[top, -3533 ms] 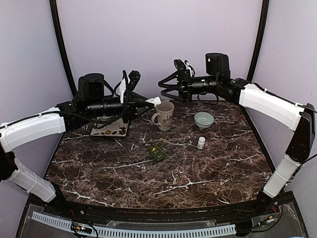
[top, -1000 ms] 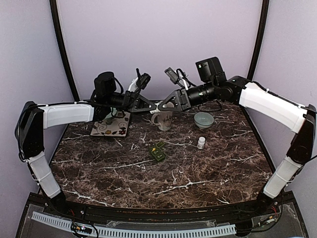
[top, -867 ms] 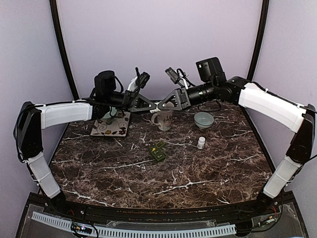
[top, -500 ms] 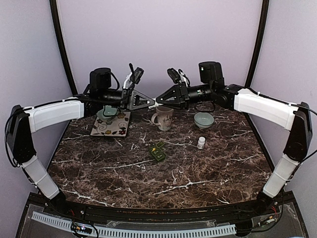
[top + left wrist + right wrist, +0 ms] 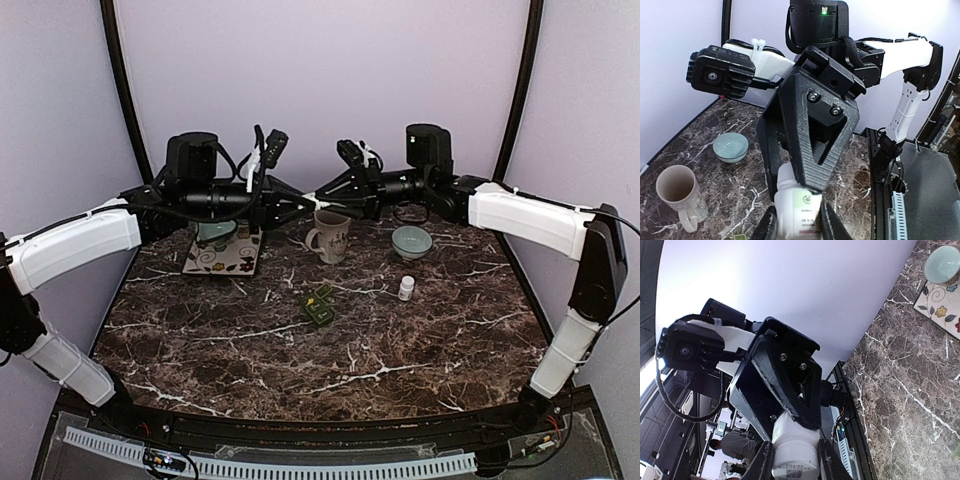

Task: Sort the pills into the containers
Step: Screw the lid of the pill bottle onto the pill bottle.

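Observation:
My right gripper turns its fingers downward next, lowers the held bottle onto clear tabletop [image 5: 379, 298] beside the small white bottle and releases. That spot lies below the gripper.
A white pill bottle [image 5: 313, 202] hangs in the air above a beige mug [image 5: 330, 236], held from both sides. My left gripper [image 5: 298, 206] is shut on its labelled body [image 5: 799, 210]. My right gripper [image 5: 328, 197] is shut on its cap end [image 5: 793, 452]. In the left wrist view my left gripper [image 5: 799, 222] clamps the body, and the right gripper's black fingers [image 5: 817, 130] close on the neck. In the right wrist view my right gripper [image 5: 794, 461] grips the white cap.
A pale green bowl [image 5: 411, 241] stands right of the mug. Another bowl [image 5: 215, 233] sits on a flowered tile [image 5: 222, 262] at the back left. A small white bottle [image 5: 406, 288] and a dark green object [image 5: 319, 305] lie mid-table.
The grippers were apart 3.5 s ago, the left one holding the bottle. They have since met on the bottle above the mug, both arms swinging level.

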Controlling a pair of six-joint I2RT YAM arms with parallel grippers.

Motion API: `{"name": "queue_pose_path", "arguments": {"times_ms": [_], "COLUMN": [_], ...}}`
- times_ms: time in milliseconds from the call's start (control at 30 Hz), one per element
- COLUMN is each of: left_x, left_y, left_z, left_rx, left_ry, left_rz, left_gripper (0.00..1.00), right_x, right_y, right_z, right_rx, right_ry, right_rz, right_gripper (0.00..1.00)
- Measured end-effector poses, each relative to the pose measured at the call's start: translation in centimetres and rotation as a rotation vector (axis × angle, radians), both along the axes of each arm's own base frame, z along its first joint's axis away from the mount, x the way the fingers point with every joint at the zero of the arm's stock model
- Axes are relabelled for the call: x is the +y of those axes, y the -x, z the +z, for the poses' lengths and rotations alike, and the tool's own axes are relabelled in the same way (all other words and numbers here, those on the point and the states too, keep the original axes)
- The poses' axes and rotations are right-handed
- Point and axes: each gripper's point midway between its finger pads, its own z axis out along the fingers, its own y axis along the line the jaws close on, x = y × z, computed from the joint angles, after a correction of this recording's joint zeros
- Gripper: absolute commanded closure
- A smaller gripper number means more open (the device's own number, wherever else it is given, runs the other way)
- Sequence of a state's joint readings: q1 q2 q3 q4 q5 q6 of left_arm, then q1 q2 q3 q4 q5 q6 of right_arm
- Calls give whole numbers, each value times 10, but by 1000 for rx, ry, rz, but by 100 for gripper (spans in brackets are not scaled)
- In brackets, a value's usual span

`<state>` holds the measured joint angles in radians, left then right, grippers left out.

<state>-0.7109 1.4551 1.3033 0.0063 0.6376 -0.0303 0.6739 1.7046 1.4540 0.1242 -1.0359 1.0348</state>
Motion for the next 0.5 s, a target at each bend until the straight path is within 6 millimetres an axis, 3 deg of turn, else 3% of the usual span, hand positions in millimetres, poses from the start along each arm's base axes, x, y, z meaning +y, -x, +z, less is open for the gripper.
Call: {"name": "queue_pose_path", "arguments": {"times_ms": [267,500], "left_x": [-1,-4], "left_y": [2,4], "left_z": [-2,0], "left_rx": [-116,-136], "left_ry": [-17,-12], "left_rz": [45,49], "left_gripper": [41,31], "right_x": [4,5], "right_y": [2,0], "right_z": [-6,-20], "right_rx": [33,49], "right_ry": [21,75], "right_rz": [-6,-29], "right_gripper": [98,99]}}
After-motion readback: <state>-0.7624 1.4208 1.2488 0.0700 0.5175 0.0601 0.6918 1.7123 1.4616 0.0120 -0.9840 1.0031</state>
